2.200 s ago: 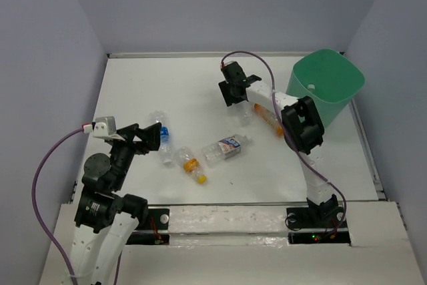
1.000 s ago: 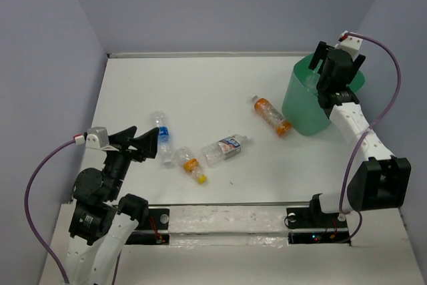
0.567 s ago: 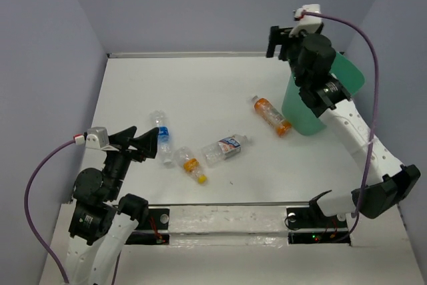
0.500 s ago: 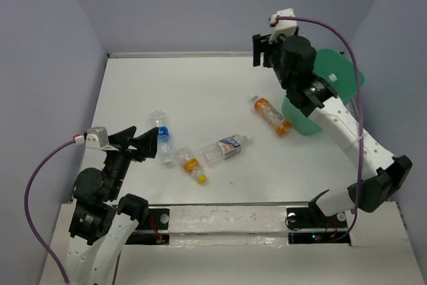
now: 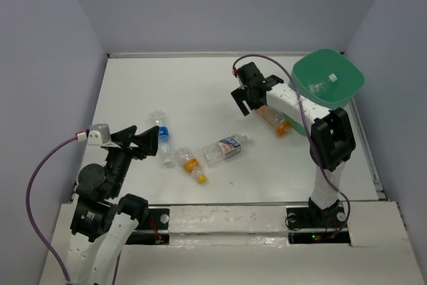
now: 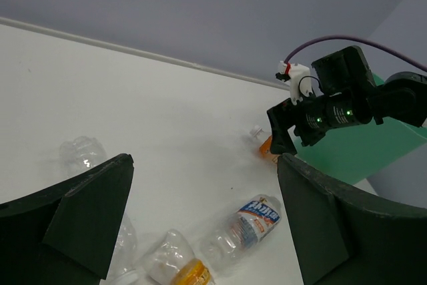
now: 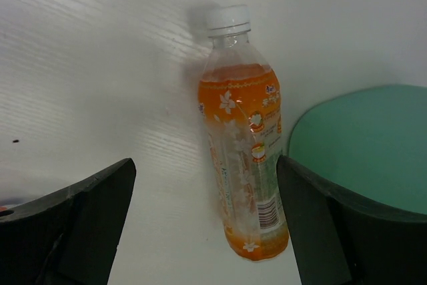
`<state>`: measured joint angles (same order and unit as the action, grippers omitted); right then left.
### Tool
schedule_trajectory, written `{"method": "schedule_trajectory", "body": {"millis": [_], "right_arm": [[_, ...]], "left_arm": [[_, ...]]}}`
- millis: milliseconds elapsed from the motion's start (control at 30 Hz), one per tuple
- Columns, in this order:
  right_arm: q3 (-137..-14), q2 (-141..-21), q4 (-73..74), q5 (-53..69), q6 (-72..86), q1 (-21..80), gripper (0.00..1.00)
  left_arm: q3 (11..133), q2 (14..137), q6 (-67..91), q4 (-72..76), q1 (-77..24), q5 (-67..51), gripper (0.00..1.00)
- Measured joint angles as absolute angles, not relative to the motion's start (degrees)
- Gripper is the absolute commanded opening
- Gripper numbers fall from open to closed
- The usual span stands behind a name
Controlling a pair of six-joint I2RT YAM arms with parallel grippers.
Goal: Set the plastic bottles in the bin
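Note:
My right gripper should move down next and gently toward the bin [image 5: 347, 88], onto the upper label of the orange-label bottle, because the bottle is closer to the finger on the bin side.
The mint-green bin [image 5: 347, 88] stands at the back right with one clear bottle [image 5: 325, 82] lying inside. My right gripper [image 5: 252, 98] is open and hangs low over the table. An orange-label bottle [image 7: 243, 165] lies between its spread fingers, untouched, right beside the bin [image 7: 360, 145]. Three more bottles lie mid-table: a blue-label one [image 5: 162, 135], an orange-label one [image 5: 190, 163] and a white-red-blue one [image 5: 227, 147]. My left gripper [image 5: 148, 141] is open above the blue-label bottle and holds nothing.
The table is walled on the left, back and right. In the left wrist view the white-red-blue bottle [image 6: 257, 215] lies between my fingers' sightline, and the right gripper [image 6: 293, 131] shows beyond it in front of the bin [image 6: 360, 155].
The right arm has swung from high over the bin's rim down to the table, over the orange-label bottle. Its jaws stand open. The left arm has barely moved.

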<state>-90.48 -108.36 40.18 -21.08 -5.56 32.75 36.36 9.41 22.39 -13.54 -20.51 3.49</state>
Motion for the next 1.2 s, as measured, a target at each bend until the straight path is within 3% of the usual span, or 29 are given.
{"method": "schedule_trajectory", "body": {"millis": [433, 633, 767, 867, 1033, 1200], "right_arm": [[-93.73, -118.04, 41.80, -19.64, -5.80, 25.98, 0.87], [-95.22, -121.80, 41.80, -17.47, -6.24, 25.96, 0.76], [-95.26, -121.82, 41.25, -15.57, -6.42, 25.96, 0.57], [-95.20, -121.40, 40.40, -14.92, -6.52, 25.96, 0.56], [-94.41, -116.42, 39.31, -15.92, -6.44, 26.35, 0.57], [-93.76, -99.09, 32.93, -16.21, -4.95, 27.51, 0.58]], "left_arm": [[36.36, 11.16, 22.37, -13.52, -20.51, 3.14, 0.99], [36.36, 11.84, 22.37, -13.52, -20.51, 3.09, 0.99], [36.36, 12.32, 22.37, -13.54, -20.47, 3.07, 0.99], [36.36, 12.32, 22.37, -13.52, -20.18, 3.05, 0.99], [36.36, 12.32, 22.37, -13.52, -19.73, 2.98, 0.99], [36.36, 12.32, 22.37, -13.52, -19.18, 2.79, 0.99]]}}
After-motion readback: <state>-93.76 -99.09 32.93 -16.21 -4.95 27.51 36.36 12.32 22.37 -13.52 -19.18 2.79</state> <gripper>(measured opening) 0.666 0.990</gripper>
